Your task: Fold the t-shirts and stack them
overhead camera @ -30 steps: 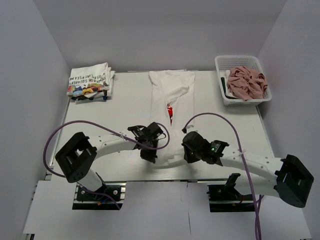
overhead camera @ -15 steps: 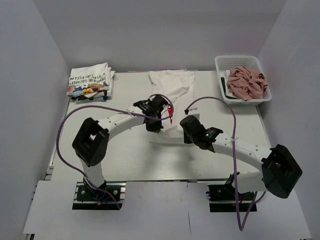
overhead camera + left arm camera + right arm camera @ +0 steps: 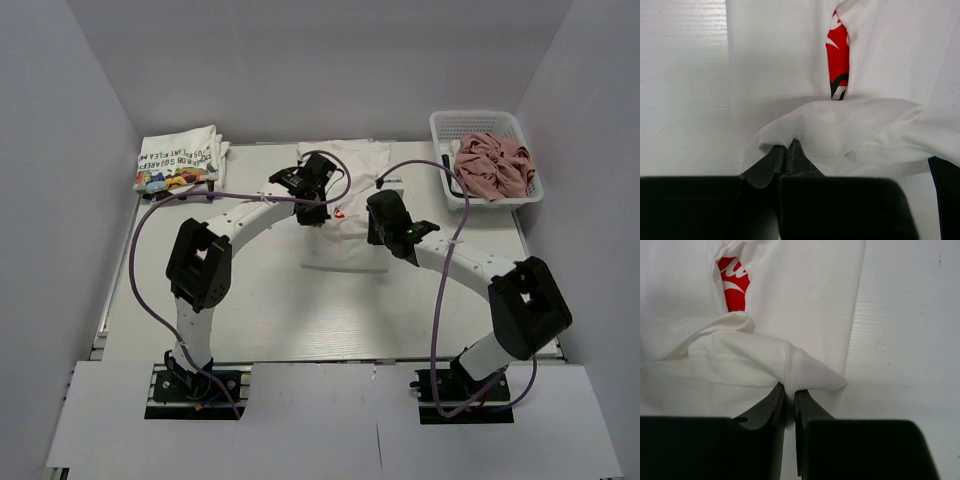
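I should move my right gripper a little outward over the cloth next and let go of its hem corner, because the held hem reaches only partway over the white t-shirt.
A white t-shirt with a red logo print lies at the table's far middle, its near part folded up over itself. My left gripper is shut on the shirt's left hem corner. My right gripper is shut on the right hem corner. A sliver of the red print shows between the cloth layers, also in the right wrist view. A folded stack of t-shirts sits at the far left. A dusty pink t-shirt lies bunched in the basket.
A white mesh basket stands at the far right corner. Purple cables loop from both arms over the table. Grey walls close in the table on three sides.
Both grippers have carried the shirt's hem from the near edge toward the far side, folding the lower part up over the upper part. The shirt now looks much shorter.
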Robot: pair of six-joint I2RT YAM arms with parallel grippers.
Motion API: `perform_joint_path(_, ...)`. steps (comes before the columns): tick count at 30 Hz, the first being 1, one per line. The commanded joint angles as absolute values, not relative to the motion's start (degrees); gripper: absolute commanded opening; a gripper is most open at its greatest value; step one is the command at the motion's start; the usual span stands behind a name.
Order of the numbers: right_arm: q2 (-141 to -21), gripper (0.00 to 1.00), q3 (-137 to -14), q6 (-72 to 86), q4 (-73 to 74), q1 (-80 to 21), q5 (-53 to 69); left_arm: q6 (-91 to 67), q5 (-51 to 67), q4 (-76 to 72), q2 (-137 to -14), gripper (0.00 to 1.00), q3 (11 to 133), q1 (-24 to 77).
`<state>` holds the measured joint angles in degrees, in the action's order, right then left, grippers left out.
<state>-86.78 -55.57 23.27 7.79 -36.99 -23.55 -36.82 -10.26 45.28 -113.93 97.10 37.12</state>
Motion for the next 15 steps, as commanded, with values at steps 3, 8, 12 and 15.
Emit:
perform_joint_path(3, -91.93, 0.0, -60.64, 21.62, 1.67, -34.1, -19.08, -34.2, -12.47, 45.44, -116.97, 0.0, 102.47, 35.16)
perform_joint_path(8, -98.69, 0.0, -62.49, 22.23, -3.95, -31.38, -16.79, -33.66, -13.7, 42.54, -121.19, 0.0, 106.42, 33.4)
perform_joint_path(12, -105.19, 0.11, -70.12, 23.29, -2.2, -29.01, -16.61, -33.66, -17.57, 41.13, -124.27, 0.53, 109.59, 32.0)
perform_joint_path(15, -108.53, 0.66, -73.47, 23.12, -4.73, -27.69, -17.3, -33.66, -20.65, 40.17, -127.78, 0.76, 115.2, 30.67)
